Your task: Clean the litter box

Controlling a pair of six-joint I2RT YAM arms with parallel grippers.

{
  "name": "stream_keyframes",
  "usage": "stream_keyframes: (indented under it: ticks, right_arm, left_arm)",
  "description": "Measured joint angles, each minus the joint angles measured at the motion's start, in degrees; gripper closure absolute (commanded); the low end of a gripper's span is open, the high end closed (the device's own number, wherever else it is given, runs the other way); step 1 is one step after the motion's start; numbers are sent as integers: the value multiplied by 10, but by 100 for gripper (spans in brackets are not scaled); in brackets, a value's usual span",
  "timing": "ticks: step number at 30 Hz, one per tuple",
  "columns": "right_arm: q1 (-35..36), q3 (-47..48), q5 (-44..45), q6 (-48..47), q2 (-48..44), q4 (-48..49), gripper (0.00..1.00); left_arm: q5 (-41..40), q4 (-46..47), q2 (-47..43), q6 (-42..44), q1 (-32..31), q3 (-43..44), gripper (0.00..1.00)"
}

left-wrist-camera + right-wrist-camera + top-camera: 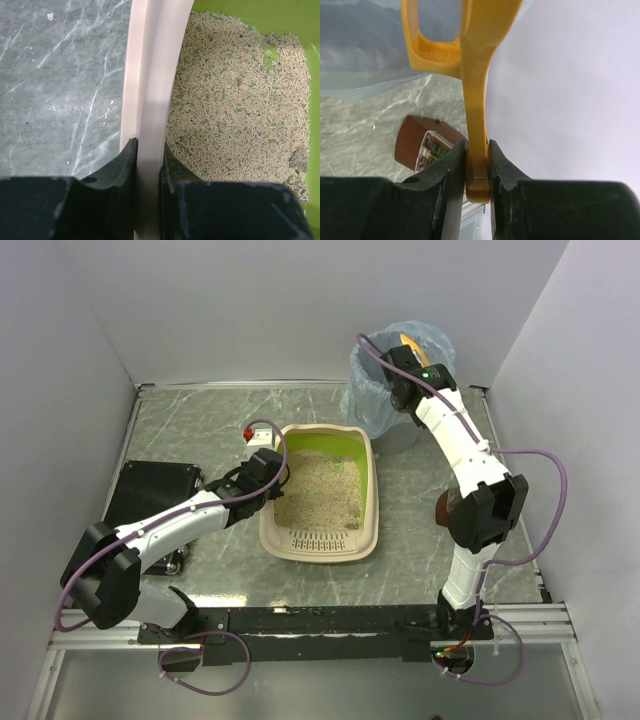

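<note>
The robot's left gripper should next swing the box's clamped side rim (271,502) (152,122) outward and toward the light-blue bag and then let go of it. This will turn the box because the gripper's fingers are on both sides of that rim.
The litter box (270,532) lies mid-table, cream-rimmed with a lime-green inner wall, holding beige litter (322,485); its slotted lip faces the arms. My left gripper (275,472) is shut on the box's left rim. In the left wrist view the gripper (149,147) has one finger outside the rim (155,75) and one inside, over the litter (235,100). My right gripper (405,355) is at the mouth of the grey bin (375,390), shut on the orange scoop (410,341). The right wrist view shows the gripper (477,147) clamping the scoop's handle (477,75); the scoop's head is cut off by the frame.
The bin's light-blue bag (365,50) stands at the back right corner, just behind the box. A black pad (150,495) lies at the left under my left arm. A small brown block with a clear top shows below the scoop. White walls enclose the table.
</note>
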Motion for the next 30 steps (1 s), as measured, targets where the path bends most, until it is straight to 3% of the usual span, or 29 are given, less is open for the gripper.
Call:
stream_keyframes:
  ticks: [7,14,21,25,30]
  right_arm:
    - [0,33,-38,-3,-14,14,100]
    - [0,15,-243,23,-134,54,100]
    - [0,-170,-567,71,-322,137,100]
    - [0,-264,-750,108,-341,155,100]
    - [-1,-405,-851,154,-348,173,100]
  left_arm:
    - [0,0,0,1,0,0,99]
    - [16,46,-5,72,6,-16,99]
    - [77,101,-5,165,24,-22,99]
    - [118,122,-5,225,32,-24,99]
    - [193,127,21,319,41,6,99]
